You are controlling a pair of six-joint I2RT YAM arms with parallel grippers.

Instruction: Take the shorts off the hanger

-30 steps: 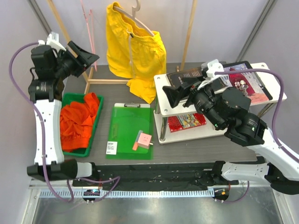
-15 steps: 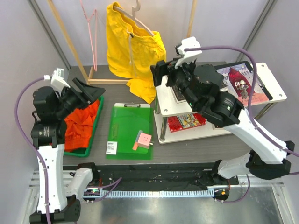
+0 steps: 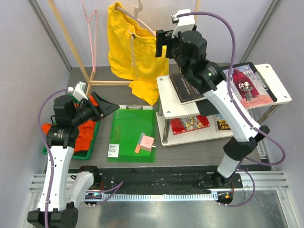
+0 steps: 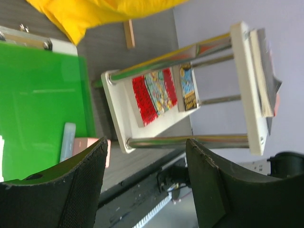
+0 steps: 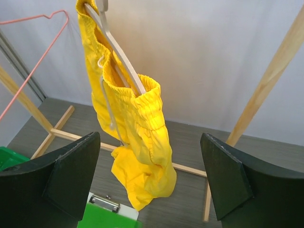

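Note:
The shorts' waistband corner by the hanger's tip (image 3: 153, 41) (image 5: 153, 114) hangs untouched to the left in the top view. My right gripper needs to slide that way next and close.
The yellow shorts (image 3: 134, 56) hang on a white hanger (image 3: 135, 19) at the back of the table, with a white drawstring down the front. My right gripper (image 3: 161, 43) is raised just right of them, open and empty. In the right wrist view the yellow shorts (image 5: 140, 130) hang between and beyond my wide-apart fingers (image 5: 71, 173), not touched. The orange-red shorts (image 3: 84, 130) lie in a green bin (image 3: 90, 148) at the left. My left gripper (image 3: 107, 107) hovers above that bin, pointing right, open with nothing in it (image 4: 147, 175).
A green clipboard (image 3: 132, 129) with a pink block (image 3: 146, 141) lies mid-table. A white two-tier shelf (image 3: 281, 97) with books stands at the right. A wooden rack frame (image 3: 71, 45) holds an empty pink wire hanger (image 3: 90, 28) at the back left.
My right arm rose and swung back-left, from over the shelf to beside the yellow shorts. My left arm dropped forward over the green bin and turned right. Both grippers stayed open.

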